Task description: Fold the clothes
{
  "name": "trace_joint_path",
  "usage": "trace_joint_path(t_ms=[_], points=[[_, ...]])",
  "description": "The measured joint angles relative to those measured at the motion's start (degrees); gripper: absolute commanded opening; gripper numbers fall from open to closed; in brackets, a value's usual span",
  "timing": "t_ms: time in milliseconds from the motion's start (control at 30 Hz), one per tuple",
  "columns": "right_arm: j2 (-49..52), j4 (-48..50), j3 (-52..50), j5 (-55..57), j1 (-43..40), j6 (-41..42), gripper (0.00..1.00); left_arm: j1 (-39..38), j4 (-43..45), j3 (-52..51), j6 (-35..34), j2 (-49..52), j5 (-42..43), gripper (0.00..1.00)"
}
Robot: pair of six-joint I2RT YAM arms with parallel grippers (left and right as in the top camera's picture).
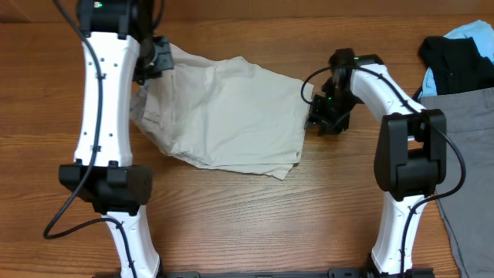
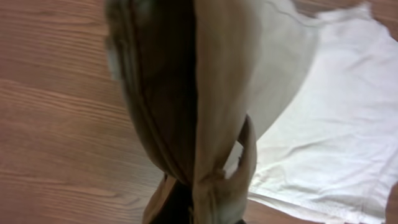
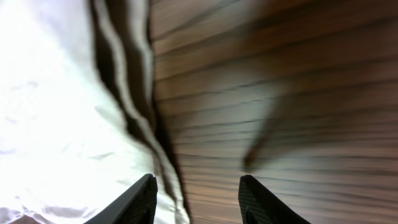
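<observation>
I should move my left gripper to the right in the overhead view, over the flat cloth, and let go of the lifted fold there, because that part of the cloth is uncovered.
The pale beige clothes lie partly folded in the middle of the wooden table. My left gripper is at their far left corner, shut on a lifted fold of the beige cloth, which hangs close in front of the left wrist camera and hides the fingers. The flat rest of the garment lies beyond. My right gripper is open and empty, low over the table at the garment's right edge, one finger over the cloth, one over bare wood. It also shows in the overhead view.
A grey garment lies at the table's right edge. A black cloth and a light blue cloth are piled at the back right. Bare wood lies in front of the beige clothes.
</observation>
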Motion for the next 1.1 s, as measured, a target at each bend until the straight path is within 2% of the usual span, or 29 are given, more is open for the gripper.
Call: trace_joint_path(t_ms=[300, 567, 800, 1100], points=[[0.0, 4.68, -0.11, -0.35, 5.46, 2.49, 0.47, 5.73, 0.02, 0.0, 1.81, 0.0, -0.46, 0.04], [0.0, 8.17, -0.11, -0.35, 9.53, 4.87, 0.47, 5.64, 0.07, 0.0, 2.14, 0.0, -0.42, 0.04], [0.02, 9.77, -0.11, -0.37, 12.0, 6.82, 0.47, 0.04, 2.47, 0.0, 0.33, 0.0, 5.64, 0.04], [0.04, 10.32, -0.11, -0.39, 12.0, 7.23, 0.47, -10.82, 5.62, 0.0, -4.52, 0.0, 7.63, 0.04]])
